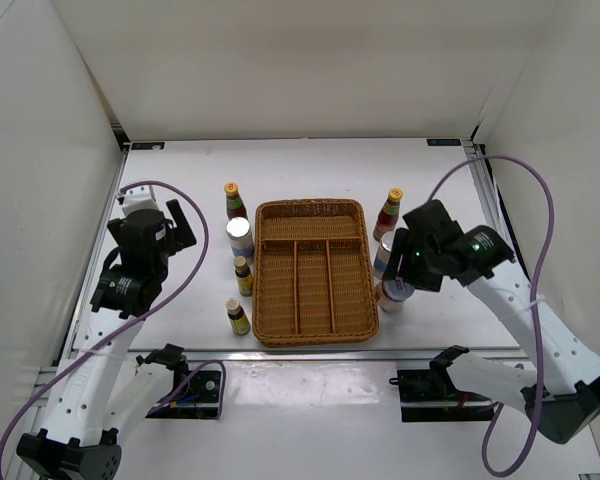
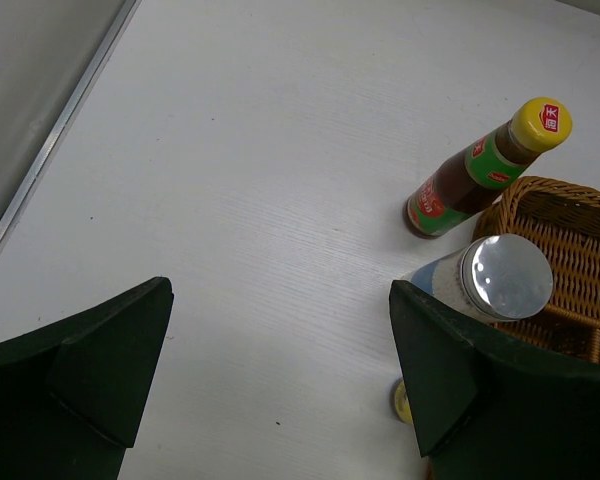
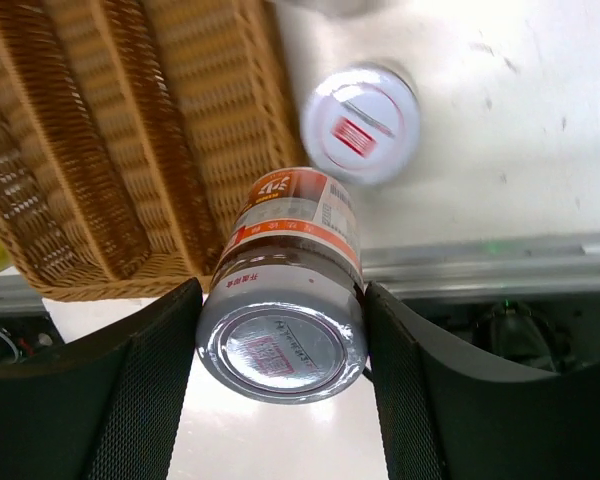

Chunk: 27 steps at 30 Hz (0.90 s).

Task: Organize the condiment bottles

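My right gripper carries the jar over the tray's side rim and outward next, then lowers it in, since the tray's closest long section's back end (image 1: 349, 262) (image 3: 194, 37) is empty.
My right gripper (image 3: 280, 330) is shut on a short silver-lidded jar (image 3: 285, 320) with an orange-banded label, beside the near right corner of the wicker tray (image 3: 110, 150). I cannot tell whether the jar touches the table. The second short jar (image 3: 362, 125) stands just beyond it. In the top view the right gripper (image 1: 400, 272) covers most of these; a red-sauce bottle (image 1: 388, 213) and a white-blue cylinder (image 1: 382, 256) stand behind. My left gripper (image 2: 280, 370) is open and empty over bare table. Left of the tray stand a red-sauce bottle (image 2: 480, 170), a white-blue cylinder (image 2: 490, 280) and two yellow-labelled bottles (image 1: 243, 275) (image 1: 238, 316).
The wicker tray (image 1: 315, 330) has three long compartments and one crosswise at the back, with nothing in them. White walls close the table on three sides. A metal rail (image 3: 480, 262) runs along the near edge close to the held jar.
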### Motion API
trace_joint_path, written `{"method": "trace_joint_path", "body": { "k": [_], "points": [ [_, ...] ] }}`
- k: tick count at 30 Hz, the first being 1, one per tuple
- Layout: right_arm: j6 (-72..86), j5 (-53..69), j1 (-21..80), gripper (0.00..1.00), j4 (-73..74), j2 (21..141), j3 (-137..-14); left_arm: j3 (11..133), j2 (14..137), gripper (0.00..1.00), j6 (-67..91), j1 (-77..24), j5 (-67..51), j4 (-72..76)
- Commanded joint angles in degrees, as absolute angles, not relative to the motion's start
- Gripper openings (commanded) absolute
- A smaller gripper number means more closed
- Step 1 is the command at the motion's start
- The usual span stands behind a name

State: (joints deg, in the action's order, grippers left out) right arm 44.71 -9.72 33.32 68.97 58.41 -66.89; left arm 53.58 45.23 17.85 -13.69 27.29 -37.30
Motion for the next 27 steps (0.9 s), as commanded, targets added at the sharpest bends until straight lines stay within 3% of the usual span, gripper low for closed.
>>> {"method": "trace_joint_path", "body": {
  "k": [1,14,22,23,24,26,27],
  "points": [
    [41.1,-11.7,35.2,0.0,63.5,63.1,-73.1,53.3,43.9,1.0,17.5,-13.9,28.3,-36.8],
    [35.7,-10.3,36.4,0.0,45.4,85.2,-78.6,53.3,43.9,1.0,17.5,-13.9,28.8,-36.8],
    [35.7,-9.7,36.9,0.0,43.2,95.1,-81.0,53.3,43.9,1.0,17.5,-13.9,28.8,-36.8],
    [35.7,-9.7,36.9,0.03,43.2,96.2,-81.0,53.3,43.9,1.0,17.5,-13.9,28.8,-36.8],
    [35.7,-10.4,36.9,0.16,43.2,96.2,-81.0,53.3,43.9,1.0,17.5,-13.9,28.8,-36.8],
    [35.7,-10.4,36.9,0.22,43.2,96.9,-81.0,53.3,43.9,1.0,17.5,-13.9,28.8,-36.8],
    [35.7,-10.4,36.9,0.34,43.2,96.9,-81.0,53.3,43.9,1.0,17.5,-13.9,28.8,-36.8]
  ]
}}
